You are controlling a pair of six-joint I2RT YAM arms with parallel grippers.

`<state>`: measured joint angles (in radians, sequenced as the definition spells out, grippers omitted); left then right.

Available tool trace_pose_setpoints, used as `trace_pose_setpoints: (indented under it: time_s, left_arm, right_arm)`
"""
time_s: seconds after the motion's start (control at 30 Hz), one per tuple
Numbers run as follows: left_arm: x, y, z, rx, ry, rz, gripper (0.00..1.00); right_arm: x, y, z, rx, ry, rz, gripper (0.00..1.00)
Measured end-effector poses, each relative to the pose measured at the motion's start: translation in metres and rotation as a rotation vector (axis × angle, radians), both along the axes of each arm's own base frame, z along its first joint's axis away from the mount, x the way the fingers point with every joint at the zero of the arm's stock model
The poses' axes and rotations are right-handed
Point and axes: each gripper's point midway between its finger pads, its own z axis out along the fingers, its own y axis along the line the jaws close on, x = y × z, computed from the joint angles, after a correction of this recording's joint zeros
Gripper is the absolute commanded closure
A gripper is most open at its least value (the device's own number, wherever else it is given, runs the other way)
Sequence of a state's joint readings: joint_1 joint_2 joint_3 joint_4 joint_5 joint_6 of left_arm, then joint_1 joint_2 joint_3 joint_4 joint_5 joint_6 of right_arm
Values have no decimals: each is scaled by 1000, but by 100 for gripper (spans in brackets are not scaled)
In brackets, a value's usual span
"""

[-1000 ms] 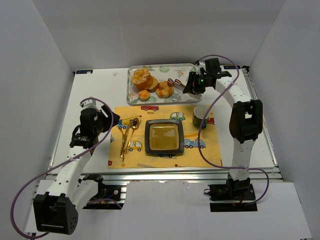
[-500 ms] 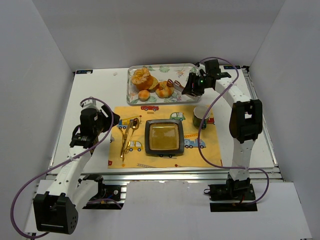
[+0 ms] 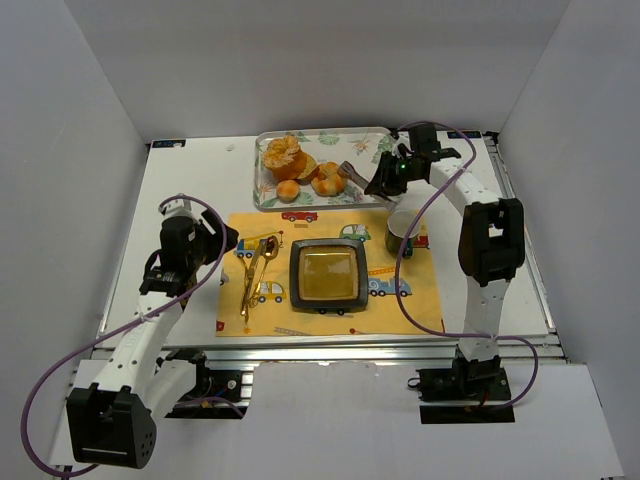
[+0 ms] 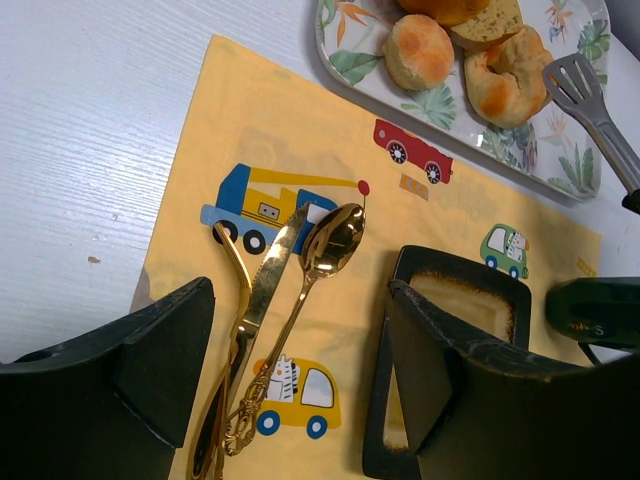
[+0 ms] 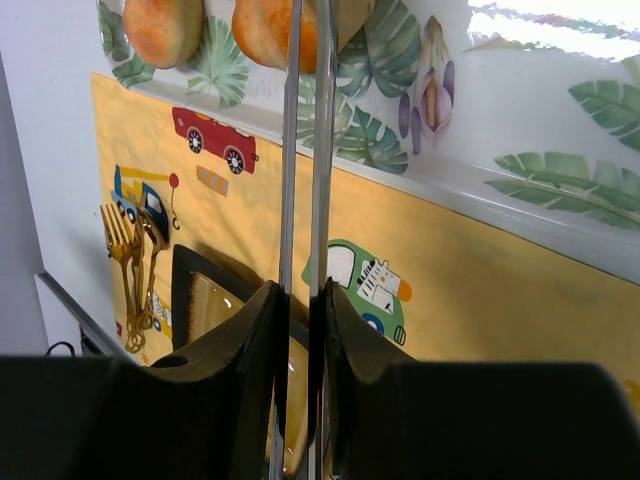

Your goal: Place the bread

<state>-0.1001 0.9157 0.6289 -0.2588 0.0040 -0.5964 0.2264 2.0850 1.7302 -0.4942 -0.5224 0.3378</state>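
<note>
The right gripper lifts the bread (image 3: 328, 180) with the tongs next, carries it back over the empty black square plate (image 3: 328, 274) and lets go of the bread, keeping hold of the tongs.
The bread (image 3: 328, 180) is a golden-brown knotted roll lying on the leaf-patterned tray (image 3: 322, 133), next to a tiny round bun (image 3: 288, 189). It also shows in the left wrist view (image 4: 505, 75) and, partly behind the tongs, at the top of the right wrist view (image 5: 262, 30). My right gripper (image 3: 386, 177) is shut on metal tongs (image 3: 352, 171), whose two arms (image 5: 322, 150) run between its fingers. The tongs' slotted tip (image 4: 580, 85) is closed on the right edge of the bread. My left gripper (image 3: 222, 243) is open and empty above the mat's left side (image 4: 300, 400).
A larger ruffled orange pastry (image 3: 283, 155) lies at the tray's back left. On the yellow car-print mat (image 3: 420, 300) are a black square plate (image 3: 327, 275), a dark green mug (image 3: 402, 232) and gold cutlery (image 3: 252, 275). White walls enclose the table.
My right gripper has come down and toward me a little with the tongs, bringing their tip onto the bread. The left arm has not moved.
</note>
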Motion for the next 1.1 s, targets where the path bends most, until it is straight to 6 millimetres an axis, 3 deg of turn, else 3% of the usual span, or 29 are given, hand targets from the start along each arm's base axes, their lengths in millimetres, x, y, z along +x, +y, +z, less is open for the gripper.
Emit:
trace_pose_setpoints:
  time_s: [0.3, 0.47, 0.57, 0.7, 0.83, 0.93, 1.1]
  left_arm:
    - [1, 1, 0, 1, -3, 9, 21]
    - [3, 1, -1, 1, 0, 9, 21]
    - [3, 1, -2, 2, 3, 9, 21]
    - [5, 1, 0, 0, -9, 9, 21]
    - [7, 1, 3, -1, -24, 9, 21]
    - [9, 0, 6, -3, -37, 8, 21]
    - [10, 0, 9, -4, -51, 9, 21]
  right_arm:
    - [10, -18, 10, 13, -28, -32, 100]
    - [13, -28, 38, 22, -107, -30, 100]
    - [3, -28, 62, 34, -183, 21, 100]
    - [-36, -23, 89, 44, -284, 184, 100]
    - [-84, -23, 101, 37, -354, 389, 100]
    - [-123, -26, 96, 28, -365, 530, 100]
    - [-180, -39, 69, 6, -290, 697, 100]
